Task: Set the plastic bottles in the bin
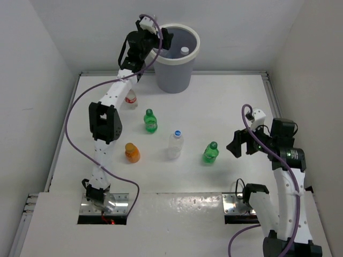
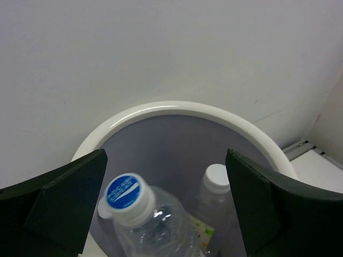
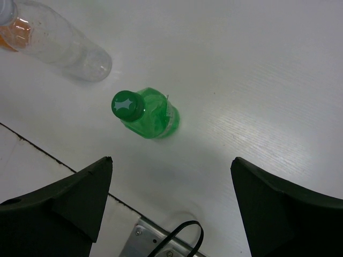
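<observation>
My right gripper is open, and the near green bottle is outside its fingers. It will move toward the left in the top view while turning, then go down around the bottle.
My left gripper [image 1: 161,40] hangs over the near-left rim of the light-grey bin [image 1: 172,75], jaws wide open. In the left wrist view the gripper [image 2: 165,155] looks down into the bin [image 2: 177,107]. A clear blue-capped bottle [image 2: 139,209] lies between the fingers and touches neither, beside a white-capped bottle [image 2: 216,179]. On the table stand a red-capped clear bottle [image 1: 131,98], a green bottle [image 1: 150,120], a clear blue-capped bottle [image 1: 175,143], an orange bottle [image 1: 132,152] and a second green bottle [image 1: 211,152]. My right gripper [image 1: 241,142] is open and empty, right of that green bottle [image 3: 147,112].
White walls enclose the table on three sides. The bin stands at the back centre against the far wall. A metal mounting plate with a black cable loop [image 3: 177,238] lies just under the right gripper [image 3: 171,160]. A clear bottle [image 3: 64,48] lies beyond the green one.
</observation>
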`<state>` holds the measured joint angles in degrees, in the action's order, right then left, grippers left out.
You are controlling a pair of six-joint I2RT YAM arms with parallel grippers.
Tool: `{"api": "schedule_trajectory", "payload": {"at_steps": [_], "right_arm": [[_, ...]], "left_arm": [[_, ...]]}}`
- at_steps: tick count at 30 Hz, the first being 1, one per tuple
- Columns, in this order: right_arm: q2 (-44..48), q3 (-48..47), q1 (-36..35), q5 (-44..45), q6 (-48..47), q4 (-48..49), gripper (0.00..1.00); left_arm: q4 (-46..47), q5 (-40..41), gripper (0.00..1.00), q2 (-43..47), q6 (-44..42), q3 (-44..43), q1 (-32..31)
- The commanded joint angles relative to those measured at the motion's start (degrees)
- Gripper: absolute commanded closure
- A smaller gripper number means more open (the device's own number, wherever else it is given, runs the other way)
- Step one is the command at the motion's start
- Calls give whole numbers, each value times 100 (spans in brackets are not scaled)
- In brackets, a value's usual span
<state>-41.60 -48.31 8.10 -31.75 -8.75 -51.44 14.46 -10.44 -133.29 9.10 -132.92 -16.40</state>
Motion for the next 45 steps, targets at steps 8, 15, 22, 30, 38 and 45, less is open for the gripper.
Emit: {"api": "schedule_trajectory", "payload": {"at_steps": [8, 15, 22, 30, 38, 45], "right_arm": [[162, 235, -238, -929, -617, 644, 9], [-172, 200, -983, -1282, -1277, 530, 9], [-357, 1016, -2004, -70, -699, 2160, 9], [-735, 1605, -2787, 1354, -65, 3569, 14], [-1051, 1686, -2928, 1812, 23, 4125, 67], [-1393, -132, -2928, 1997, 207, 3869, 97]], "left_arm": [[-362, 42, 0, 1445, -154, -208, 32], [-664, -450, 0, 3518, -75, 1934, 287], [-971, -468, 0, 5128, 29, 3937, 400], [-1612, -530, 0, 6350, 30, 5100, 656], [-1797, -740, 0, 7501, -92, 6593, 709], [-2166, -1627, 3, 7687, -470, 7034, 516]]}}
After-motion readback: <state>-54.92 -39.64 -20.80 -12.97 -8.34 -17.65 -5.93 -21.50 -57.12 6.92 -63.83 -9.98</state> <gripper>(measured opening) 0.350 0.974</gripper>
